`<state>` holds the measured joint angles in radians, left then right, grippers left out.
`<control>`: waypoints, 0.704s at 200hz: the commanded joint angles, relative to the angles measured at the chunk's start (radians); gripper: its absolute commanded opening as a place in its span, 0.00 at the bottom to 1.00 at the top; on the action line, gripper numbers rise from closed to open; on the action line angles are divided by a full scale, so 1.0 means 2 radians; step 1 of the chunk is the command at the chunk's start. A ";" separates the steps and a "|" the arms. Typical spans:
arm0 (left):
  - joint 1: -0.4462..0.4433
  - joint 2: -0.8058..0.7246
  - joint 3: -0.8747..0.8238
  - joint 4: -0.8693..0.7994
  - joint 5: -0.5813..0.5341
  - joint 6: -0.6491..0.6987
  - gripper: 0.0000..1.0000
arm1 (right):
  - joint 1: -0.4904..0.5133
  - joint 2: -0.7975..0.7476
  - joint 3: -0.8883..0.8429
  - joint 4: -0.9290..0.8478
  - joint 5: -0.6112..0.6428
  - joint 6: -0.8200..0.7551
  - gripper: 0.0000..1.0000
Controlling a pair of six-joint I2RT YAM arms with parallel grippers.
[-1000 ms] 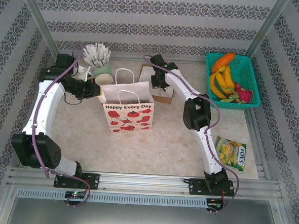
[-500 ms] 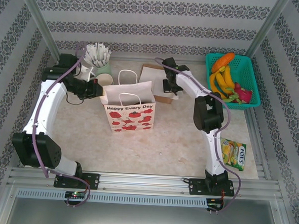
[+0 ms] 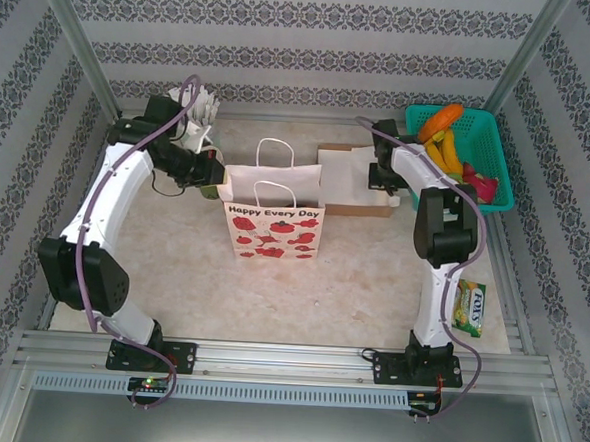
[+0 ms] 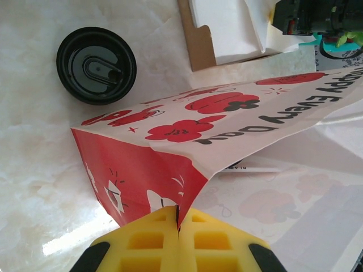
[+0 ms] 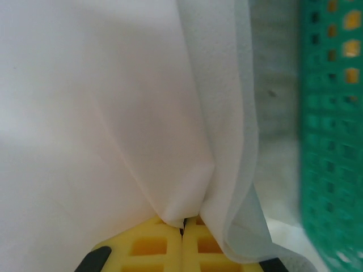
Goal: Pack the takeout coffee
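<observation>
The left gripper pulls the bag's edge toward the cardboard box (image 4: 201, 42) next, then releases it, because the takeout coffee (image 4: 96, 65) stands close beside the bag's red side.
The takeout coffee (image 4: 96, 65) stands on the table, and I look down on its round black lid, just beyond the bag's red side. My left gripper (image 4: 178, 224) is shut on the edge of the paper bag (image 3: 272, 225), white with red flowers and "Happy Every Day". From above, the left gripper (image 3: 212, 179) sits at the bag's back left corner. My right gripper (image 5: 182, 222) is shut on a fold of white napkin (image 5: 113, 113). From above, the right gripper (image 3: 383, 176) is over the cardboard box (image 3: 351, 199) that holds the napkins.
A green basket (image 3: 499, 158) of fruit stands at the back right, its wall (image 5: 332, 113) close beside the right gripper. A cup of white-wrapped sticks (image 3: 204, 105) stands behind the left arm. A snack packet (image 3: 468, 307) lies at the right edge.
The left gripper has carried the bag to the right. The right gripper has moved right toward the basket, and the napkin box has slid with it.
</observation>
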<state>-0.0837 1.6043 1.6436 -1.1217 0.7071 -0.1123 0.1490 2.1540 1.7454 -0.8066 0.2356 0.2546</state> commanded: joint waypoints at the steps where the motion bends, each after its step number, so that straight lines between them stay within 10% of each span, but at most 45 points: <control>1: -0.010 0.018 0.011 0.002 -0.004 -0.004 0.03 | 0.005 -0.042 -0.013 0.010 -0.031 -0.014 0.00; 141: -0.067 0.051 0.049 0.034 -0.006 -0.033 0.18 | 0.001 -0.290 -0.150 0.154 -0.070 -0.079 0.00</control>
<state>-0.2077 1.7065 1.7222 -1.0676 0.7216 -0.1719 0.1783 1.6508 1.4990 -0.6128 0.1284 0.1677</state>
